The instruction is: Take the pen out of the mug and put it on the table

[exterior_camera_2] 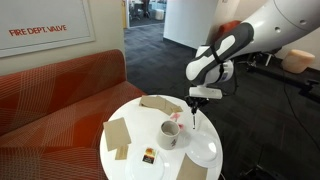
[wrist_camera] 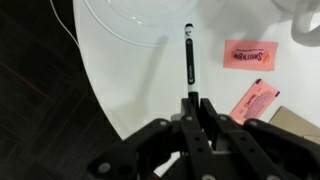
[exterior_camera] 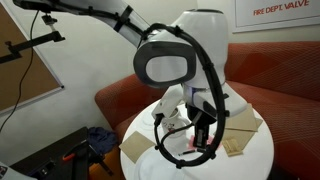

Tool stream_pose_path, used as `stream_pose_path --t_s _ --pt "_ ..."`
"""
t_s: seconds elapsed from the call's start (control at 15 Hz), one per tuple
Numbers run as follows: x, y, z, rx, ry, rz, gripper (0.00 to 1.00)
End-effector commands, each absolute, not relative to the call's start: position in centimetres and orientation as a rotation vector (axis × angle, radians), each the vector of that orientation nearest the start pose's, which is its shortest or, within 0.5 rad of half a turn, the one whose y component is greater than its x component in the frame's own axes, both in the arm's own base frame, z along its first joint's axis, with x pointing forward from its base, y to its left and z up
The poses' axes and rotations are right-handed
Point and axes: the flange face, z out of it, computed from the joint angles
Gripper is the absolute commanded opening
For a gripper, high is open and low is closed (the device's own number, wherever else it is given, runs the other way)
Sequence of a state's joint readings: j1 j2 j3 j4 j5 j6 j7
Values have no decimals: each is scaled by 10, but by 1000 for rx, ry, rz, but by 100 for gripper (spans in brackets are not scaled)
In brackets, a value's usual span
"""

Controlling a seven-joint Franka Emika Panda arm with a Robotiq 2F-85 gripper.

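Note:
The gripper brings the black pen down onto the white table beside the pink packets next, then releases the pen there.
My gripper [wrist_camera: 193,104] is shut on the upper end of the black pen [wrist_camera: 188,62]. The pen points away from the fingers over the white table [wrist_camera: 130,75], its tip near the rim of a clear plate [wrist_camera: 140,22]. In an exterior view the gripper [exterior_camera_2: 196,101] hangs above the table [exterior_camera_2: 128,165] with the pen [exterior_camera_2: 194,117] pointing down, just beside the white mug [exterior_camera_2: 170,135] and outside it. A corner of the mug [wrist_camera: 306,22] shows at the top right of the wrist view. In an exterior view the arm hides most of the table [exterior_camera: 252,156].
Two pink packets [wrist_camera: 250,53] [wrist_camera: 252,100] lie on the table near the pen. Brown paper pieces [exterior_camera_2: 118,135] [exterior_camera_2: 160,102] lie around the mug, and the clear plate [exterior_camera_2: 206,151] is next to it. The red-brown sofa [exterior_camera_2: 60,90] curves behind. The table edge [wrist_camera: 95,85] drops to dark carpet.

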State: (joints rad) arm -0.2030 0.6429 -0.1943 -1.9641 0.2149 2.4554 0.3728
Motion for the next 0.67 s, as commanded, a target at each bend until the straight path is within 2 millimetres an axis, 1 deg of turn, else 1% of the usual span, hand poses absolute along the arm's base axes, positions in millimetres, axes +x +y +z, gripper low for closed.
stream_pose_path --t_s 0.0,0.47,0.53,0.6 --pt "561 -233 131 -2797 1371 249 3" --pt "575 -236 105 -2808 1413 246 3" --pt "577 -237 103 -2806 1418 249 37" --pt "579 -237 102 -2807 1420 245 38"
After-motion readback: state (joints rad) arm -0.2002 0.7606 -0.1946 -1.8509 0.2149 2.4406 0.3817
